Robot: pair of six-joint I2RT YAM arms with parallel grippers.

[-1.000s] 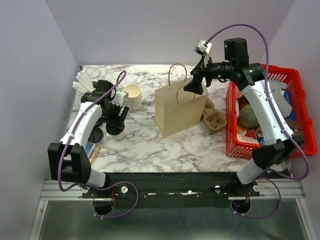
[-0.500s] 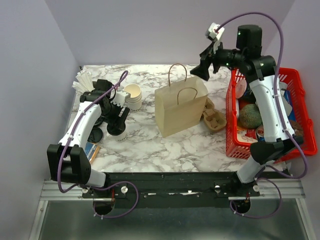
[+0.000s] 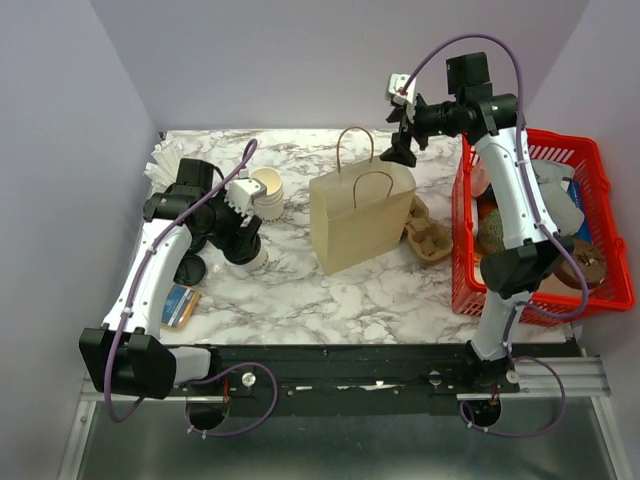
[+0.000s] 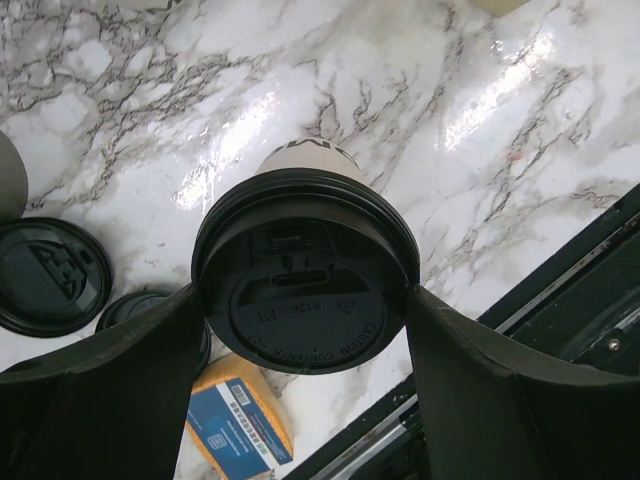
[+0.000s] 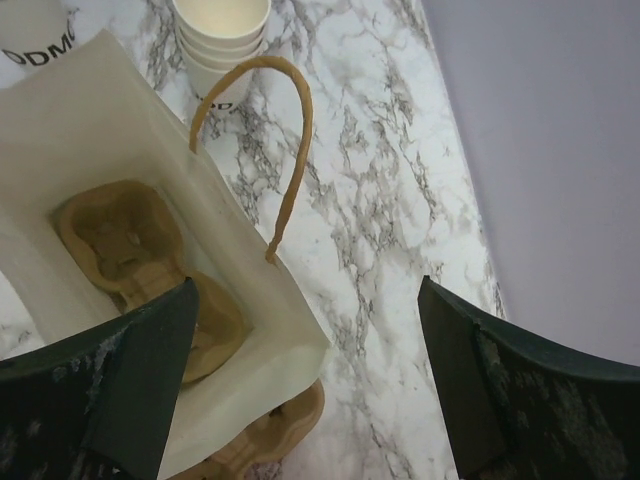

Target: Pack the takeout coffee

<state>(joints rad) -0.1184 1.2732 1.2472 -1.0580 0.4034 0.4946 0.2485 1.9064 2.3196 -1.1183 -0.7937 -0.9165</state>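
Observation:
Next, my open right gripper moves down, left in the top view, onto the bag's far rim beside the bag handle's end [image 3: 379, 159] [image 5: 290, 287], since that stands below.
The takeout coffee [image 4: 305, 275], a small white paper cup with a black lid, sits between my left gripper's fingers [image 4: 120, 390]. My left gripper [image 3: 243, 243] is shut on it and holds it tilted just above the marble table, left of the paper bag [image 3: 360, 220]. The cup's white base shows in the top view [image 3: 259, 259]. My right gripper [image 3: 398, 150] is open and empty, high over the bag's far right corner. Its wrist view looks down into the open bag [image 5: 110, 140], where a cardboard cup carrier [image 5: 130, 250] lies; my right gripper [image 5: 308, 300] holds nothing.
A stack of lidless white cups [image 3: 266, 192] stands behind my left gripper. Loose black lids [image 4: 50, 275] and a blue and yellow packet [image 4: 240, 420] lie at the left. A second cardboard carrier [image 3: 428, 235] lies right of the bag. A red basket [image 3: 462, 250] of goods stands at the right.
My left gripper has lifted and tilted the lidded cup, shifting slightly towards the bag. My right arm moved sideways from over the bag's top and now hovers behind its far right corner.

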